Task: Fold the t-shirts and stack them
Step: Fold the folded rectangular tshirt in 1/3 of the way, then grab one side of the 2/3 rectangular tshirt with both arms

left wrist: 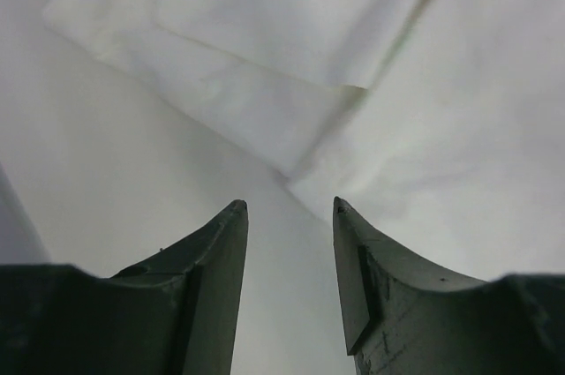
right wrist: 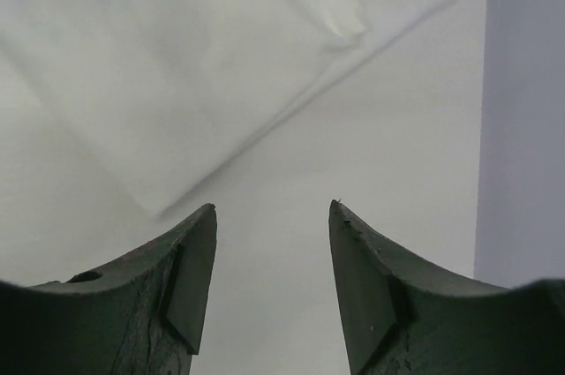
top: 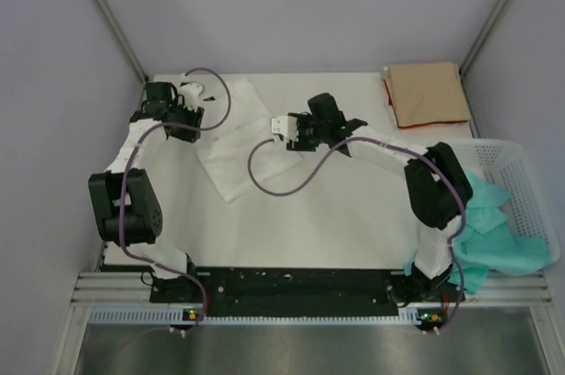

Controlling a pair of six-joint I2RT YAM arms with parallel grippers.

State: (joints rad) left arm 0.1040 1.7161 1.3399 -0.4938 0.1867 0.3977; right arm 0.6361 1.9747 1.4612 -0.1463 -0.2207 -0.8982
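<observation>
The white t-shirt's near corner on the basket (right wrist: 159,211) side is outside my open fingers, so my right gripper will turn back and down onto it next.
A white t-shirt (top: 234,141) lies partly folded on the white table, left of centre; no print shows on it. A tan t-shirt (top: 428,93) with a red edge lies folded at the back right corner. My left gripper (top: 199,93) is open and empty over the white shirt's far left corner. In the left wrist view the gripper (left wrist: 290,207) has folded layers of the shirt (left wrist: 291,48) just ahead. My right gripper (top: 275,128) is open and empty at the shirt's right edge. In the right wrist view the gripper (right wrist: 272,207) is over bare table, the shirt's edge (right wrist: 203,66) ahead.
A white mesh basket (top: 521,172) stands at the right edge with a teal cloth (top: 485,234) spilling out of it. Grey walls enclose the table on the left, back and right. Purple cables loop from both wrists over the table.
</observation>
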